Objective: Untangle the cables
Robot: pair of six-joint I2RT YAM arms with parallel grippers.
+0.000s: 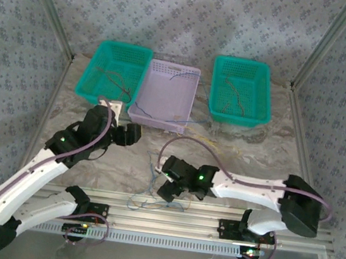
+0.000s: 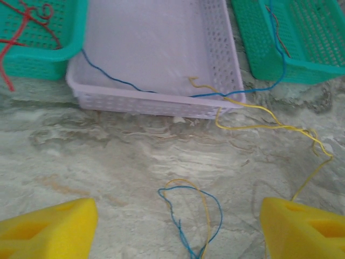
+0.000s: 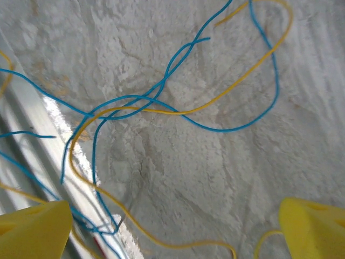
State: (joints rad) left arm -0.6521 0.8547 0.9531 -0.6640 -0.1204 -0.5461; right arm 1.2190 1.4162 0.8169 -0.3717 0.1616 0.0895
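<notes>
The yellow cable (image 3: 161,111) crosses the blue cables below my right gripper, and its fingers are already wide apart. I should next lower my right gripper onto that part of the yellow cable and close it.
Thin blue and yellow cables (image 1: 151,179) lie in a loose tangle near the table's front edge. My right gripper (image 1: 164,179) is right beside them, open; its yellow fingertips (image 3: 315,226) stand wide apart above crossing blue and yellow cables (image 3: 156,102), holding nothing. My left gripper (image 1: 128,134) hovers in front of the lilac basket (image 1: 164,96), open and empty. A blue and yellow cable loop (image 2: 188,213) lies on the table between its fingertips (image 2: 48,229). A blue cable (image 2: 116,82) crosses the lilac basket (image 2: 156,105), and a yellow cable (image 2: 259,121) trails from its corner.
A teal basket (image 1: 114,70) at the back left holds a red cable (image 2: 24,24). Another teal basket (image 1: 240,90) with cables stands at the back right. An aluminium rail (image 3: 29,121) runs along the front edge under some cable ends. Patterned walls close in the sides.
</notes>
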